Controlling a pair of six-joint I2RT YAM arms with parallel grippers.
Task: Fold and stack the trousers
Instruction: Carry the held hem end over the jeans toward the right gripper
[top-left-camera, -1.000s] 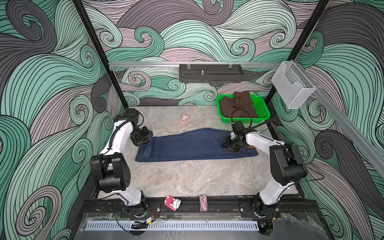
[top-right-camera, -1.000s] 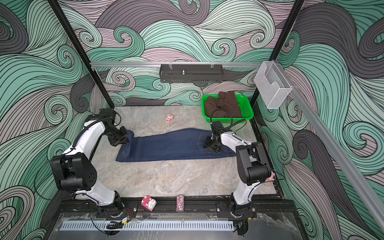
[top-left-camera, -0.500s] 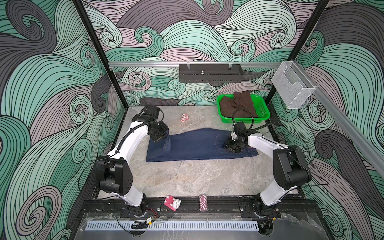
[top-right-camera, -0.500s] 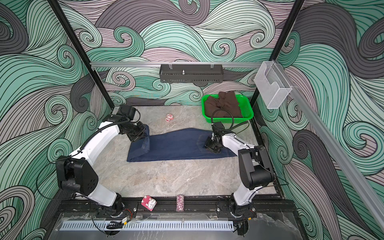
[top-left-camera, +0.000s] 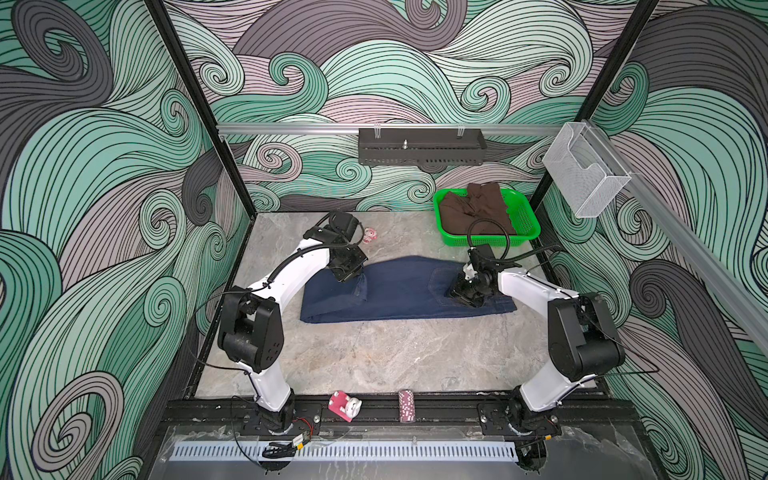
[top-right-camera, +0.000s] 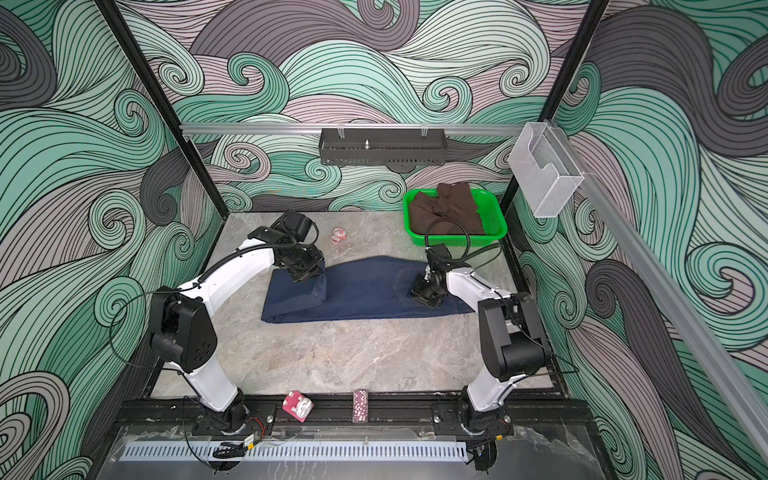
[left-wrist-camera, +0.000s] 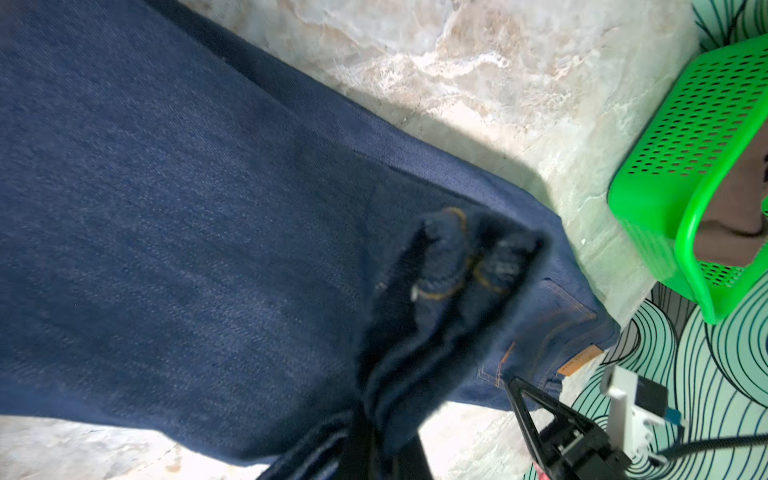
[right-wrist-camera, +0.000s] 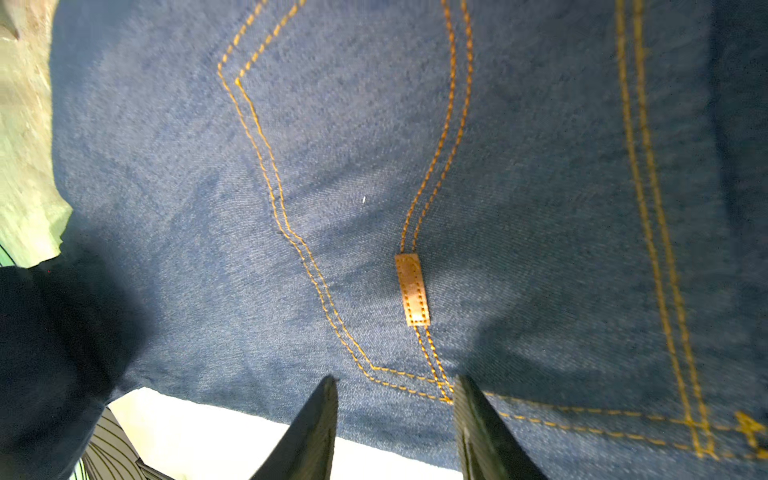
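Observation:
My left gripper carries the hem along the trousers (top-left-camera: 407, 291) toward the seat and down onto the upper legs next, then releases it, since the doubled end is still short.
The dark navy trousers (top-left-camera: 407, 291) (top-right-camera: 365, 295) lie lengthwise across the marble table, waist end to the right. My left gripper (top-left-camera: 356, 277) (top-right-camera: 318, 276) is shut on the leg hem (left-wrist-camera: 449, 266). It holds the hem lifted above the legs, so the left end is doubled over. In the left wrist view the left gripper (left-wrist-camera: 374, 440) is mostly hidden by bunched denim. My right gripper (top-left-camera: 461, 293) (top-right-camera: 422, 295) (right-wrist-camera: 392, 386) stands open, its fingertips (right-wrist-camera: 320, 419) down on the seat by the back pocket stitching and a tan tab (right-wrist-camera: 412, 289).
A green basket (top-left-camera: 486, 241) (left-wrist-camera: 673, 166) holding a brown garment (top-left-camera: 473, 208) stands at the back right. A small pink-white object (top-left-camera: 369, 235) lies behind the left gripper. A red-white object (top-left-camera: 345, 407) and a chip stack (top-left-camera: 406, 405) sit on the front rail.
My left gripper has carried the leg end from the far left toward the middle, folding it over the legs. The right gripper stays in place on the waist end.

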